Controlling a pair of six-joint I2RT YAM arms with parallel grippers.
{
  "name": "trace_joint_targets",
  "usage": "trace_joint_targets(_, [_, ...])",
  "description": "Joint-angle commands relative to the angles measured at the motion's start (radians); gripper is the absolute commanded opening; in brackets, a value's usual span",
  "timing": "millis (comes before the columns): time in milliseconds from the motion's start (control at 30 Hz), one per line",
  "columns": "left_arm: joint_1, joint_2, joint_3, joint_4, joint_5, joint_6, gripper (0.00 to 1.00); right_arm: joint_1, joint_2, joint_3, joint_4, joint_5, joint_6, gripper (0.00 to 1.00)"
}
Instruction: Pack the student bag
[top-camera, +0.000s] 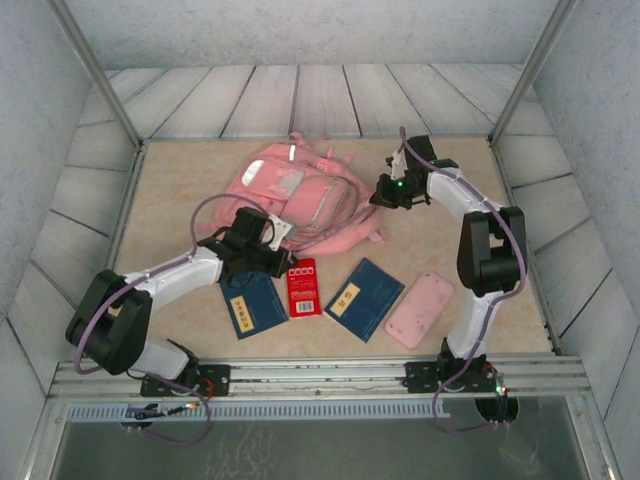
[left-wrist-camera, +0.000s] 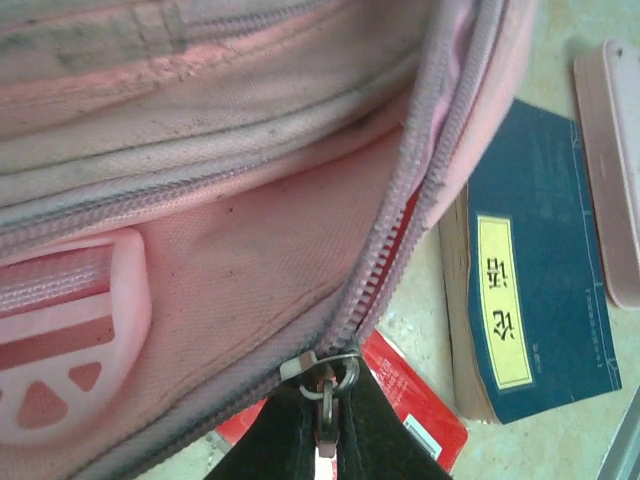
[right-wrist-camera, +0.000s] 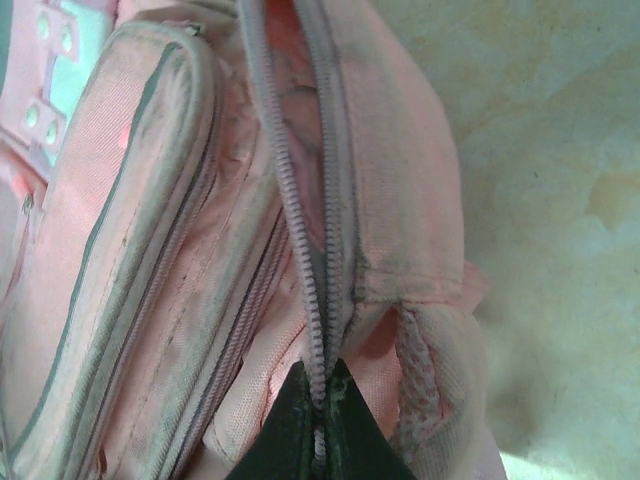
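The left gripper will next pull the metal zip pull (left-wrist-camera: 325, 385) along the shut zip past the pink buckle to make the opening longer, and then let go of the pull.
The student bag (top-camera: 290, 195), a large pink backpack, lies flat in the middle of the table. My left gripper (top-camera: 278, 236) is at the bag's near edge. In the left wrist view it (left-wrist-camera: 327, 405) is shut on the metal zip pull (left-wrist-camera: 325, 385), and the main zip (left-wrist-camera: 400, 220) is parted above the slider. My right gripper (top-camera: 386, 196) is at the bag's right side. In the right wrist view it (right-wrist-camera: 322, 405) is shut on the zip band (right-wrist-camera: 305, 260) at the bag's (right-wrist-camera: 180, 250) edge, with the opening gaping a little further up.
In front of the bag lie a blue book (top-camera: 250, 304), a red booklet (top-camera: 303, 287), a second blue book (top-camera: 365, 298) and a flat pink case (top-camera: 420, 308). The left wrist view shows a blue book (left-wrist-camera: 530, 310), the red booklet (left-wrist-camera: 425, 415) and the pink case (left-wrist-camera: 615, 160). Walls close in the table.
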Motion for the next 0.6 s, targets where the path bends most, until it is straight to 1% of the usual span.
trace_joint_targets(0, [-0.017, 0.024, 0.018, -0.078, -0.107, -0.029, 0.00, -0.033, 0.036, 0.077, 0.045, 0.118, -0.007, 0.00])
trace_joint_targets(33, [-0.012, 0.019, 0.005, -0.061, -0.199, -0.073, 0.00, -0.034, 0.044, 0.091, 0.029, 0.143, -0.016, 0.00])
trace_joint_targets(67, [-0.002, 0.015, -0.011, -0.043, -0.248, -0.107, 0.00, -0.037, 0.048, 0.098, 0.024, 0.158, -0.024, 0.00])
trace_joint_targets(100, [0.014, 0.012, -0.023, -0.038, -0.274, -0.131, 0.00, -0.042, 0.049, 0.099, 0.024, 0.165, -0.027, 0.00])
trace_joint_targets(233, [0.074, 0.022, -0.040, -0.066, -0.328, -0.191, 0.00, -0.069, 0.045, 0.086, 0.026, 0.159, -0.039, 0.00])
trace_joint_targets(567, [0.093, 0.088, -0.018, -0.115, -0.409, -0.266, 0.00, -0.083, 0.041, 0.058, 0.042, 0.152, -0.055, 0.00])
